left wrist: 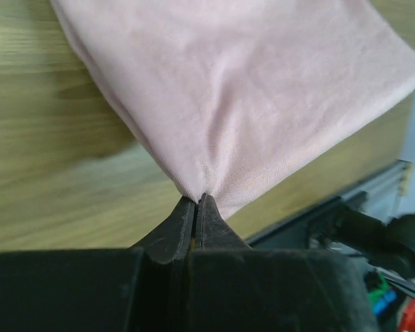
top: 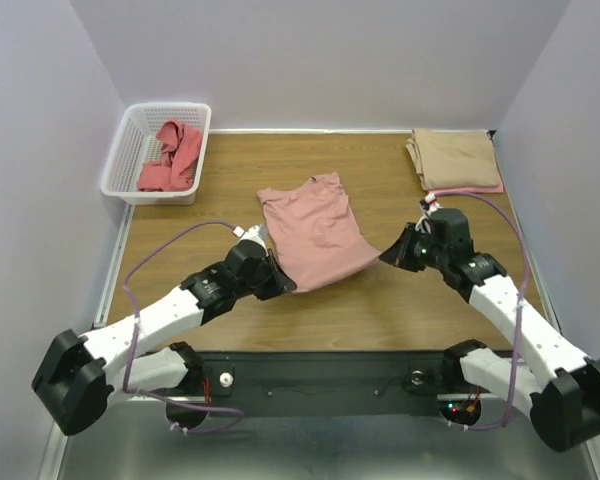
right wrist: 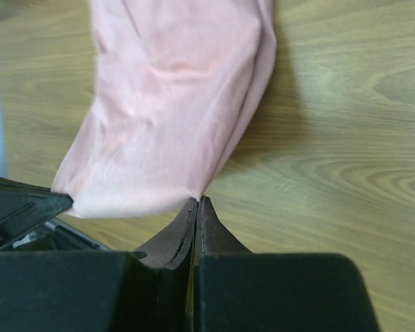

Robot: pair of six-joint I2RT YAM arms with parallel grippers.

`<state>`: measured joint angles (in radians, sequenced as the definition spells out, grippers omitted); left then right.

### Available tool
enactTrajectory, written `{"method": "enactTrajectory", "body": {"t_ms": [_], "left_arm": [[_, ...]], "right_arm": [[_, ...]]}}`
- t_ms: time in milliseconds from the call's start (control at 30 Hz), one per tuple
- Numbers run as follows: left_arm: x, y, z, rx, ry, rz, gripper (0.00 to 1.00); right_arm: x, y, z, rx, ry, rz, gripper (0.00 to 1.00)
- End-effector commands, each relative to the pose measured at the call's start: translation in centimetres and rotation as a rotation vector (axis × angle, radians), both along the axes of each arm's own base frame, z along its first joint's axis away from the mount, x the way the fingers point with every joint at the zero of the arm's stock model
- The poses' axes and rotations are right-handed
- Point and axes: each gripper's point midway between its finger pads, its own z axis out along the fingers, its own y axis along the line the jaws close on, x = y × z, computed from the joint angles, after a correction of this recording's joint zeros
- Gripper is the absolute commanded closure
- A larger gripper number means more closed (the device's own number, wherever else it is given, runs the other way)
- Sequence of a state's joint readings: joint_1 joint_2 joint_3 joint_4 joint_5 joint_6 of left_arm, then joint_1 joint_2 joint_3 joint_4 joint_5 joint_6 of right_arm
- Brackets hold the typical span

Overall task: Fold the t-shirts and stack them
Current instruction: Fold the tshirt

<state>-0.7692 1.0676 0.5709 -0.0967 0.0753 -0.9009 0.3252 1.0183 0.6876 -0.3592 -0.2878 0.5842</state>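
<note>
The left gripper needs to carry the hem corner of the pink t-shirt outward over the t-shirt's far shoulder nearer the basket next and let it go, because the t-shirt is still stretched out to its full length.
A dusty pink t-shirt [top: 315, 230] lies folded lengthwise in the middle of the wooden table, its near hem raised off the wood. My left gripper [top: 283, 283] is shut on the near left corner of that pink t-shirt [left wrist: 249, 97]; the cloth fans out from my left gripper [left wrist: 198, 199]. My right gripper [top: 387, 256] is shut on the near right corner, the pink t-shirt [right wrist: 173, 117] pulling away from the right gripper [right wrist: 197, 200]. A folded tan t-shirt [top: 453, 160] rests at the back right. A coral-red t-shirt [top: 172, 155] is crumpled in the basket.
The white lattice basket [top: 124, 150] stands at the back left corner of the table [top: 180, 250]. Grey walls close in the left, right and back sides. A black rail [top: 330, 375] with the arm bases runs along the near edge.
</note>
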Motion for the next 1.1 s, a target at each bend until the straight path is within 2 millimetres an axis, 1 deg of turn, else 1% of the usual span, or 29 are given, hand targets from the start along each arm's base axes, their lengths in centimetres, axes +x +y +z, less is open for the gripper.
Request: {"method": "enactTrajectory", "body": {"t_ms": [0,33,67,133,167,200,233,267,300,333,367,400,433,467,500,567,600,633,667,733,767,800,833,867,900,933,1000,1033,1067], "left_arm": [[-0.4,0.6,4.3,-0.076,-0.043,0.052,1.0],[-0.4,0.6,4.9,-0.086,-0.058,0.053,1.0],[0.0,0.7,6.0,-0.094,-0.081,0.066,1.0],[0.2,0.9,6.6,-0.068,-0.088,0.063,1.0],[1.2,1.1,7.9,-0.059,-0.123,0.099,1.0],[1.6,1.2,7.8,-0.035,-0.117,0.114,1.0],[2.0,1.3,7.9,-0.012,-0.12,0.124,1.0],[2.5,1.4,8.2,0.002,-0.131,0.133,1.0],[3.3,1.4,9.3,0.002,-0.155,0.149,1.0],[3.8,1.2,9.0,0.024,-0.152,0.148,1.0],[4.8,1.3,9.3,0.046,-0.154,0.158,1.0],[5.3,1.5,10.0,0.04,-0.17,0.167,1.0],[5.9,1.6,9.5,0.062,-0.159,0.172,1.0],[6.7,2.0,10.0,0.062,-0.169,0.179,1.0],[7.4,2.0,9.8,0.06,-0.169,0.182,1.0],[8.0,1.9,9.9,0.043,-0.166,0.161,1.0],[8.9,2.5,9.6,0.051,-0.166,0.173,1.0],[9.3,2.8,9.3,0.057,-0.158,0.177,1.0],[9.8,3.1,9.3,0.062,-0.161,0.186,1.0],[10.8,3.4,8.9,0.064,-0.158,0.182,1.0],[11.2,3.3,9.2,0.059,-0.168,0.175,1.0],[11.8,3.3,8.9,0.065,-0.167,0.173,1.0],[12.5,3.8,8.8,0.073,-0.17,0.183,1.0],[13.1,3.5,9.3,0.067,-0.178,0.173,1.0],[13.7,3.5,8.7,0.08,-0.168,0.169,1.0],[14.2,3.6,8.7,0.083,-0.167,0.171,1.0],[15.4,3.7,9.3,0.083,-0.182,0.17,1.0],[15.9,3.8,8.5,0.096,-0.165,0.169,1.0],[16.3,4.0,8.5,0.098,-0.162,0.172,1.0]], "right_arm": [[-0.1,-1.3,4.2,-0.016,-0.089,-0.063,0.99],[0.5,-1.9,5.0,-0.039,-0.114,-0.098,1.0],[1.0,-2.2,6.4,-0.047,-0.147,-0.114,1.0],[1.9,-2.5,7.3,-0.069,-0.169,-0.132,1.0],[2.5,-2.4,8.6,-0.066,-0.194,-0.136,0.99],[3.0,-2.4,9.1,-0.069,-0.204,-0.142,1.0],[3.8,-2.5,8.8,-0.089,-0.191,-0.16,1.0],[4.4,-2.6,9.2,-0.095,-0.197,-0.174,1.0],[5.2,-2.7,10.3,-0.098,-0.217,-0.191,1.0],[5.8,-2.9,10.7,-0.109,-0.226,-0.209,0.99],[6.9,-2.6,11.1,-0.119,-0.227,-0.208,1.0],[7.2,-2.6,10.4,-0.13,-0.208,-0.207,0.99],[8.0,-2.3,11.7,-0.12,-0.236,-0.208,0.99],[8.9,-2.0,10.9,-0.136,-0.211,-0.198,1.0],[9.4,-1.7,11.3,-0.132,-0.221,-0.193,1.0],[10.8,-1.3,12.2,-0.127,-0.241,-0.19,1.0],[11.8,-0.9,11.2,-0.144,-0.218,-0.182,1.0],[12.4,-0.7,11.1,-0.146,-0.217,-0.178,1.0],[13.4,-0.4,11.2,-0.15,-0.218,-0.173,1.0],[14.6,0.0,11.5,-0.148,-0.229,-0.173,1.0],[15.2,0.2,11.9,-0.145,-0.242,-0.172,1.0],[16.0,0.5,11.4,-0.149,-0.237,-0.169,1.0],[16.6,0.6,11.3,-0.152,-0.236,-0.172,1.0],[17.0,0.8,11.1,-0.155,-0.235,-0.169,1.0],[17.6,1.0,12.0,-0.15,-0.256,-0.169,1.0],[18.1,1.2,11.6,-0.154,-0.25,-0.165,0.99],[19.3,1.6,10.6,-0.164,-0.232,-0.155,0.99],[19.9,1.8,11.2,-0.16,-0.247,-0.157,0.99],[20.6,2.1,10.0,-0.17,-0.227,-0.152,1.0]]}}
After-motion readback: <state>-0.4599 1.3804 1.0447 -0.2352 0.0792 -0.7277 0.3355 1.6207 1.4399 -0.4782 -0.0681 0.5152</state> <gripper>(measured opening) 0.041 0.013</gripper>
